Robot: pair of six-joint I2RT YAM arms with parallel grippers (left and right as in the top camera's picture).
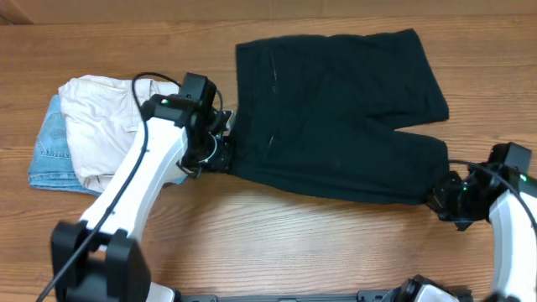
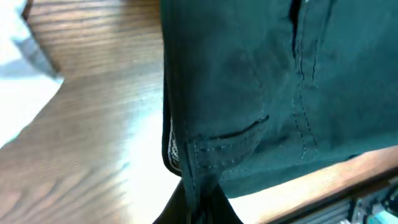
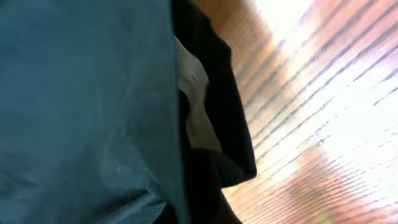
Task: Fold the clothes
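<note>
The held hem goes up and outward onto the far leg (image 1: 410, 60) next in my right gripper, since the near leg lies spread beside the far leg.
Dark green shorts (image 1: 336, 109) lie with their far part on the wooden table and their near edge held up by my grippers, waistband to the left, legs to the right. My left gripper (image 1: 220, 155) is shut on the shorts' waistband at the near left corner; in the left wrist view the waistband (image 2: 205, 155) runs down into the jaws (image 2: 198, 208). My right gripper (image 1: 442, 200) is shut on the hem of the near leg; in the right wrist view the dark cloth (image 3: 93, 93) fills the left and the hem (image 3: 217, 149) enters the jaws (image 3: 199, 211).
A folded stack sits at the left: a cream garment (image 1: 101, 122) on top of light blue jeans (image 1: 50, 151). Bare wooden table (image 1: 294, 243) lies in front of the shorts.
</note>
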